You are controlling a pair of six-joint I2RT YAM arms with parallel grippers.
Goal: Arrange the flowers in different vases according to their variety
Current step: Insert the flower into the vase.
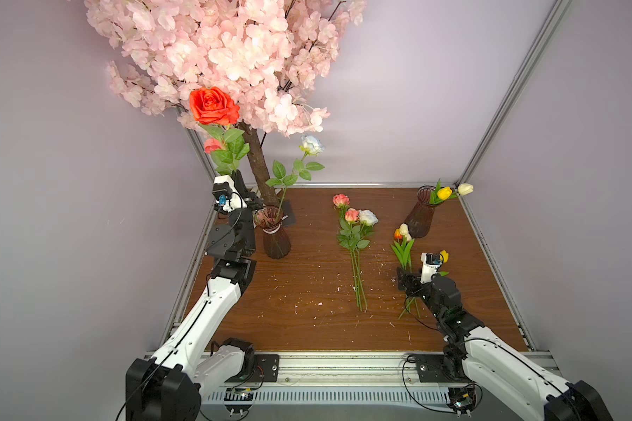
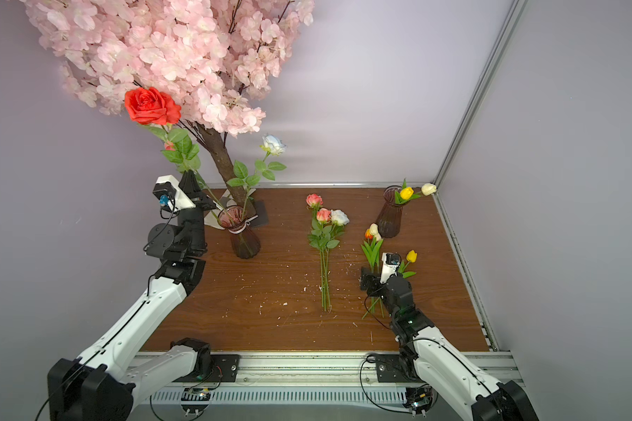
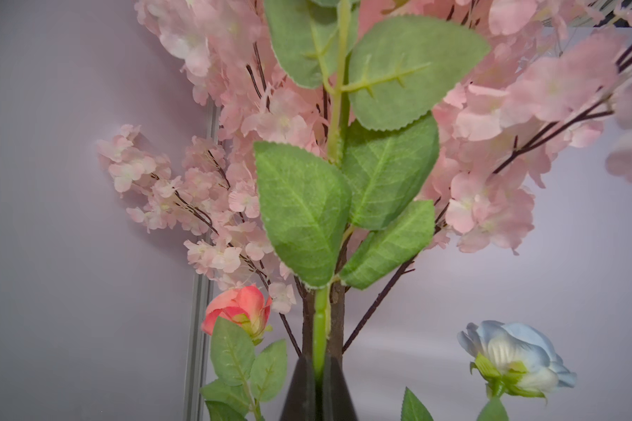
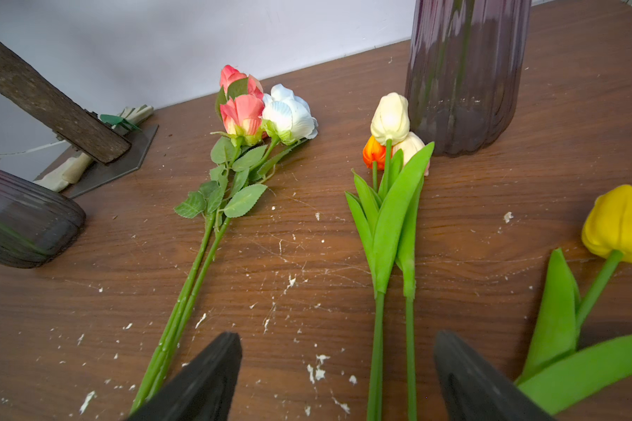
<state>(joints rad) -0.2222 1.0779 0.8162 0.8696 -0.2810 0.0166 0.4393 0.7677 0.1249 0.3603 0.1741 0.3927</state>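
My left gripper will next move toward the white rose (image 1: 311,144) and down, and release the red rose's green stem in the vase's opening (image 1: 268,217), because that opening is below my fingers.
My left gripper (image 3: 318,368) is shut on the green stem of a red rose (image 1: 212,105), held upright over the left vase (image 1: 275,237), beside a coral rosebud (image 1: 212,145). A white rose (image 1: 311,144) stands in that vase. Three roses (image 1: 354,218) lie mid-table. The right vase (image 1: 421,215) holds a yellow tulip (image 1: 444,192) and a cream tulip (image 1: 465,188). My right gripper (image 4: 338,339) is open low over the table, with two stems of the lying tulips (image 4: 391,124) between its fingers. Another yellow tulip (image 4: 621,222) lies just outside them.
The pink blossom tree's trunk (image 1: 260,164) and its metal base plate (image 1: 289,215) stand right behind the left vase, with blossoms overhanging the held rose. Purple walls and aluminium rails (image 1: 489,233) close the wooden table (image 1: 307,328). White flecks litter the wood.
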